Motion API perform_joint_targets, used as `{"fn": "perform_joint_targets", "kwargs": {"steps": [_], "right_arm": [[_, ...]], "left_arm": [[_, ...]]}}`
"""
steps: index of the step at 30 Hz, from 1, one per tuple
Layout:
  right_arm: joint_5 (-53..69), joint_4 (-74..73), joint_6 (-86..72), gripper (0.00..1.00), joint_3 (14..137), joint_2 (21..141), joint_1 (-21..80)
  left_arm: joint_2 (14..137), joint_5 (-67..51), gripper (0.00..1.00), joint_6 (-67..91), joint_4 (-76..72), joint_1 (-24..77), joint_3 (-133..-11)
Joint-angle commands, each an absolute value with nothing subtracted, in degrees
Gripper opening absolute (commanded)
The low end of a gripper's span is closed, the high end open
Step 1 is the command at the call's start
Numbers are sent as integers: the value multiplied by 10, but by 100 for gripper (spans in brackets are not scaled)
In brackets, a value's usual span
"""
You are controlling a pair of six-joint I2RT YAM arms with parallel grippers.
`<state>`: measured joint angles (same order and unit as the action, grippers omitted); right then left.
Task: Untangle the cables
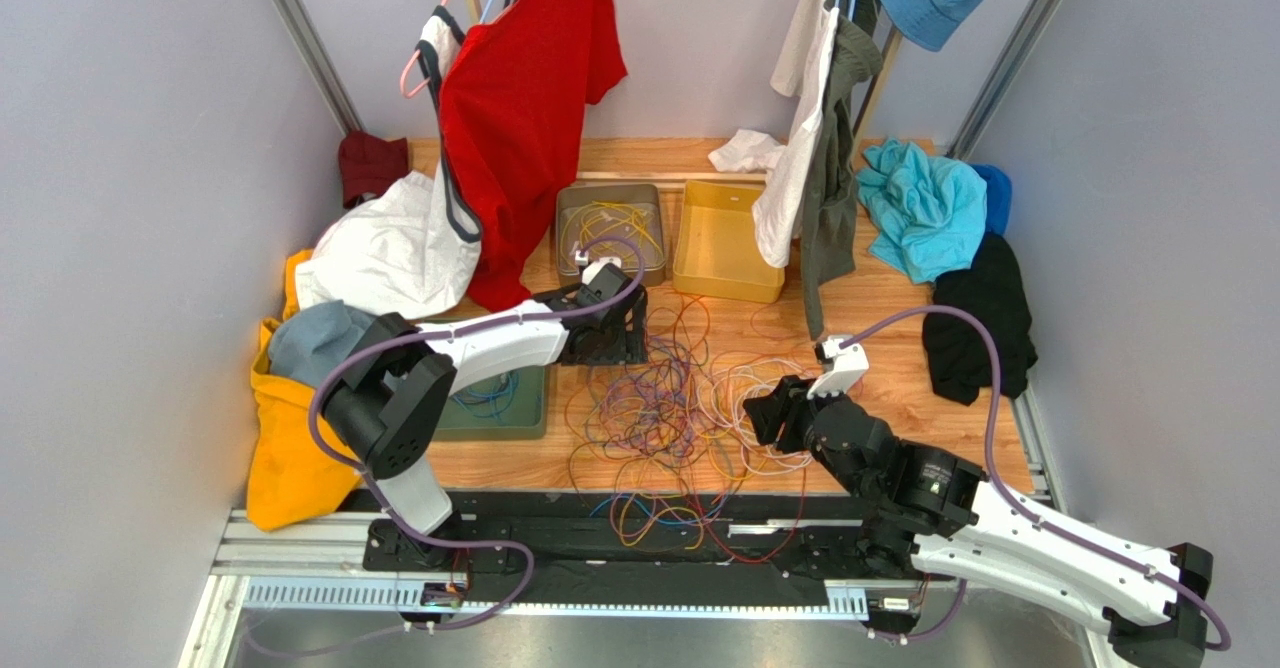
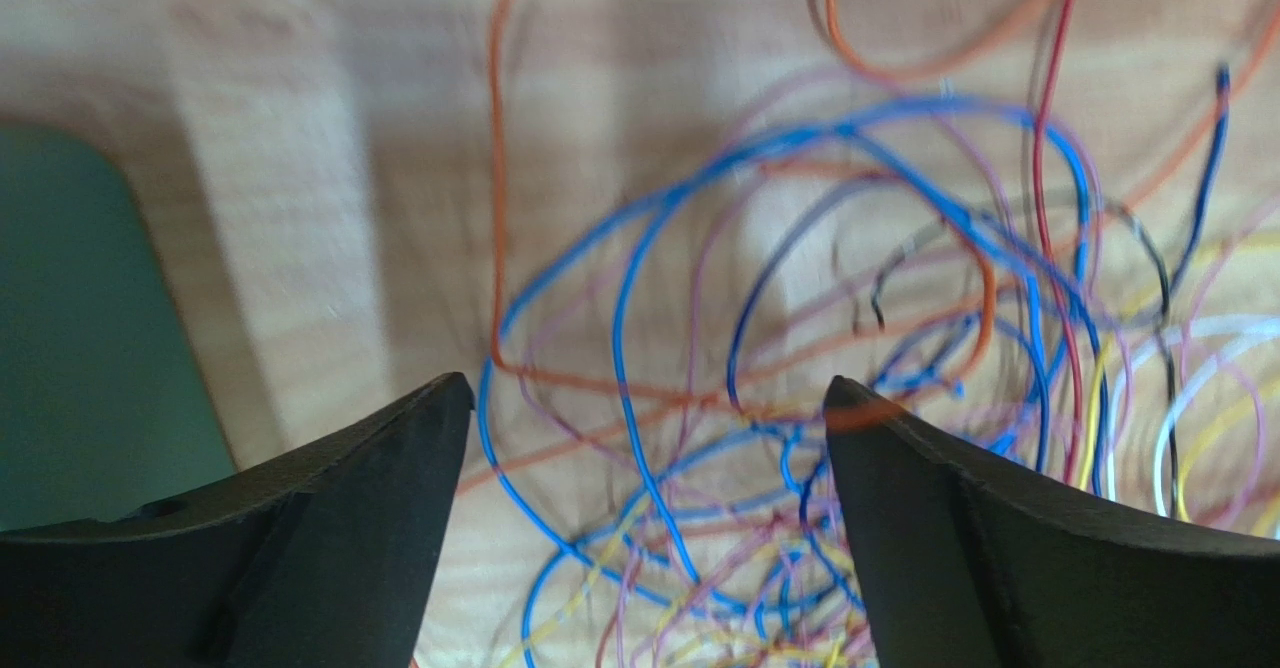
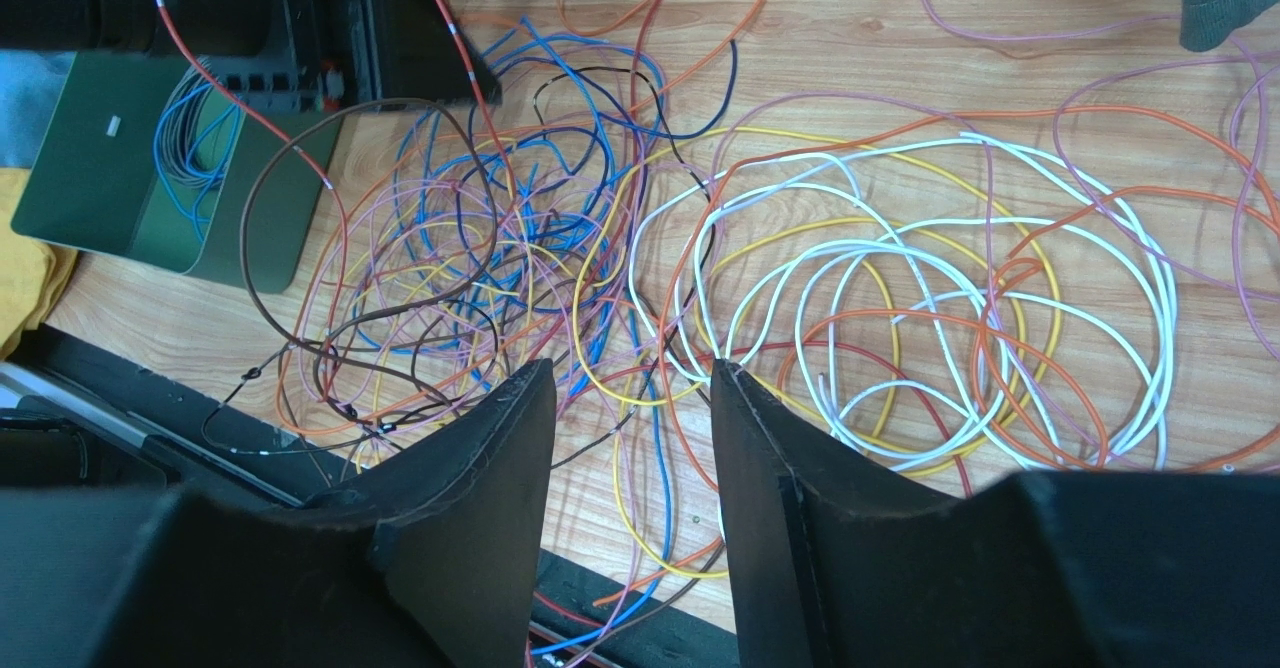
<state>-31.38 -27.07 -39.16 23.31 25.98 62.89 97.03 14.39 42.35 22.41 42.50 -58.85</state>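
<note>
I should keep my left gripper at the pile's edge and close it on the orange cable's bend (image 2: 577, 380).
A tangle of thin cables (image 1: 684, 406) in blue, orange, purple, yellow, white, red and brown lies on the wooden table between the arms. My left gripper (image 1: 616, 341) hovers over the pile's upper left part; in the left wrist view it (image 2: 646, 386) is open and empty above blue and orange loops (image 2: 781, 323). My right gripper (image 1: 769, 406) is at the pile's right edge; in the right wrist view it (image 3: 631, 373) is open and empty above yellow and blue strands, with white loops (image 3: 902, 278) to its right.
A green tray (image 1: 504, 406) holding blue wire sits left of the pile. An olive bin (image 1: 609, 230) with yellow wire and a yellow bin (image 1: 729, 236) stand behind. Clothes hang and lie around the back and sides. A black rail (image 1: 676, 526) runs along the front edge.
</note>
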Motion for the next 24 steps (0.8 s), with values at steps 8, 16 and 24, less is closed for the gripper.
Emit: {"fn": "perform_joint_targets", "kwargs": {"steps": [8,16,24], "right_arm": [[-307,-258,-392,45,240,226,632],[-291,-264,-402,43,236,188,632],[-269,-258,-398,43,246,173,632]], "left_arm": [[988,181,0,392,210,403,-630],[767,171,0,353,243,407,-648],[663,158,0,281,304,471,-838]]}}
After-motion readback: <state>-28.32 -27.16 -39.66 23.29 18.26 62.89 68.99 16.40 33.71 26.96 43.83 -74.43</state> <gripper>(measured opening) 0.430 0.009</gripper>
